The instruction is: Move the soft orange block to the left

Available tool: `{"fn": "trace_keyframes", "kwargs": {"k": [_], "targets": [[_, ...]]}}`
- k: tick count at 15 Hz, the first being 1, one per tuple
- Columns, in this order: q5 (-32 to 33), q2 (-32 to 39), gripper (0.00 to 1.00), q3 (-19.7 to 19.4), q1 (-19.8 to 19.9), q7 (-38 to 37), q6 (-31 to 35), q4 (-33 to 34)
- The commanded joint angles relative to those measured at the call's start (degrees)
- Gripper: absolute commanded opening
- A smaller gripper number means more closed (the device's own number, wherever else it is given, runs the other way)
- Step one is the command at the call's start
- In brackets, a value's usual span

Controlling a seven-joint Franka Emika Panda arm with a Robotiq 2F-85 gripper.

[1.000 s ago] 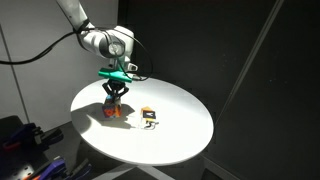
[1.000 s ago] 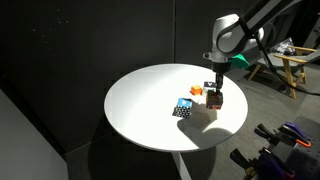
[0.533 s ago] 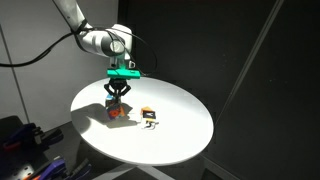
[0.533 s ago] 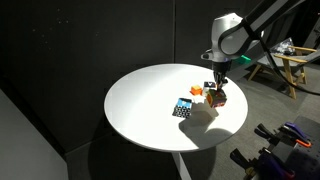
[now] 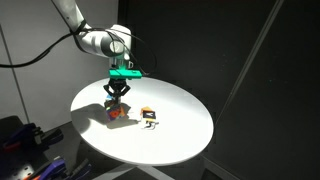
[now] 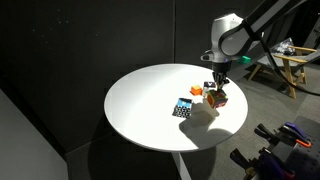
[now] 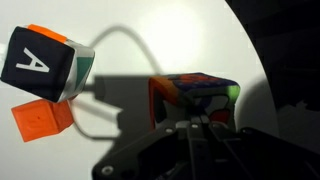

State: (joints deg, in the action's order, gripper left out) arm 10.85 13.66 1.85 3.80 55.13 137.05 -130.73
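Note:
My gripper should move down and let go of the soft orange block, because the block is still hanging above the white tabletop just below my gripper.
The soft orange block point(image 7: 196, 90), orange-red with blue and green patches, sits between my jaws in the wrist view. My gripper point(image 7: 190, 120) is shut on it. In both exterior views the gripper point(image 5: 117, 100) point(image 6: 217, 90) points straight down near the table's edge. It holds the block point(image 5: 118, 113) point(image 6: 218, 99) just above the white round table point(image 5: 180, 135) point(image 6: 140, 110). The block's lower faces are hidden in shadow.
A cube with a black "A" face and orange top point(image 7: 40, 62) point(image 5: 149, 116) lies close by, looking black and white in an exterior view point(image 6: 183, 108). A small plain orange block point(image 7: 42, 118) point(image 6: 197, 91) lies next to it. Dark curtains surround the table.
My gripper has shifted a little sideways with the soft orange block in it. The other blocks have not moved.

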Motion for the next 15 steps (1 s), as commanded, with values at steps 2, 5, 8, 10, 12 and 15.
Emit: {"fn": "trace_keyframes", "kwargs": {"k": [2, 5, 8, 10, 12, 15], "targets": [[1.7, 1.1, 0.01, -0.2, -0.4, 0.5, 0.9, 0.0], [2.0, 2.5, 0.01, -0.2, -0.4, 0.1, 1.2, 0.4], [2.0, 3.4, 0.01, -0.2, -0.4, 0.0, 1.7, 0.6], [2.0, 3.9, 0.01, -0.1, -0.4, -0.1, 1.8, 0.7], [2.0, 4.1, 0.01, -0.1, -0.4, -0.1, 1.8, 0.8], [2.0, 4.5, 0.01, -0.1, -0.4, -0.4, 1.9, 0.9]]}}
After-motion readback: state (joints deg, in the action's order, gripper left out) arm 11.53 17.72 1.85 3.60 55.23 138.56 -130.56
